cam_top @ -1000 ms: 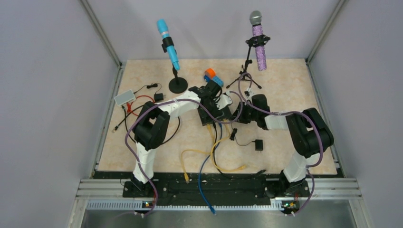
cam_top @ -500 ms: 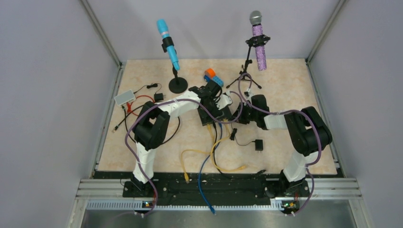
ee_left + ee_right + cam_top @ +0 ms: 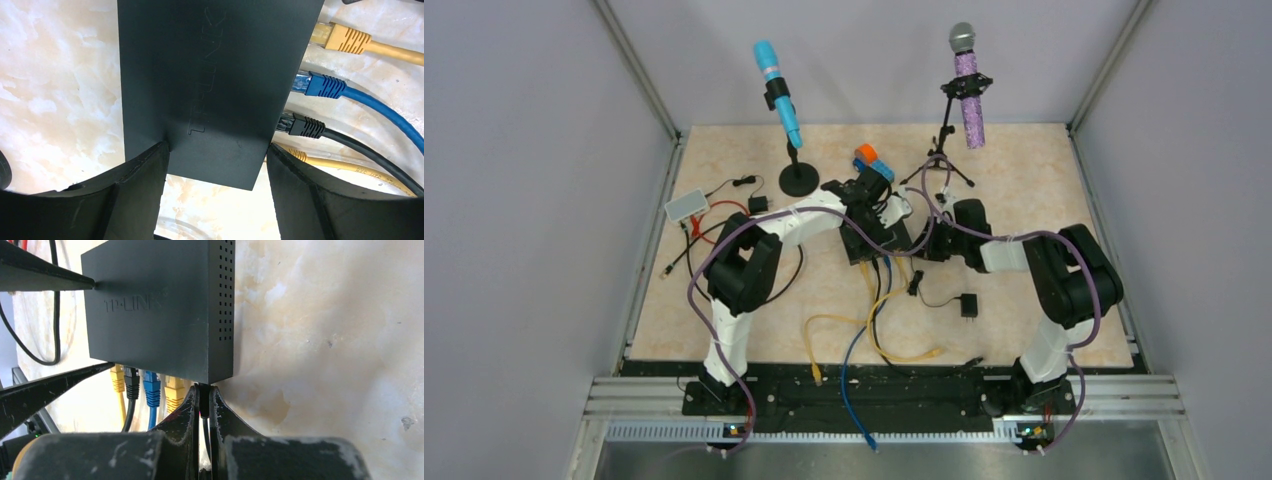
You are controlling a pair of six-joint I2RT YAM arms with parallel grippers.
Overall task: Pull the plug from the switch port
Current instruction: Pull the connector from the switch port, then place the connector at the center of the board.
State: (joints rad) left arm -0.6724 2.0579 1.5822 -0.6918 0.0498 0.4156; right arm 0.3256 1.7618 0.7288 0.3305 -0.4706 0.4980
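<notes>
I should next pull the plug in my right gripper to the right in the top view, to the bare tabletop past the black adapter, and let it go.
The switch (image 3: 155, 310) is a flat black box lying mid-table (image 3: 886, 240). My left gripper (image 3: 217, 155) is open over its narrow end, one finger (image 3: 150, 170) on top of the box (image 3: 215, 75) and the other at its cable edge. A thin black plug (image 3: 204, 405) sits in the switch port at the corner of the box's cable edge, the port itself hidden behind it. My right gripper (image 3: 204, 392) is shut on this plug, its tips right against the box edge, and the plug's thin cable runs down between the fingers. From above, the right gripper (image 3: 921, 243) meets the box from the right.
Yellow (image 3: 118, 380), black (image 3: 131, 382), blue (image 3: 151, 390) and yellow (image 3: 174, 392) network plugs fill the same edge, their cables trailing toward the near edge. A blue microphone (image 3: 779, 95) and a purple one (image 3: 967, 90) stand behind. A white box (image 3: 686, 206) lies left, a black adapter (image 3: 969, 305) near right.
The right gripper's jaws have closed onto the thin black plug. Both arms and the switch have stayed almost where they were.
</notes>
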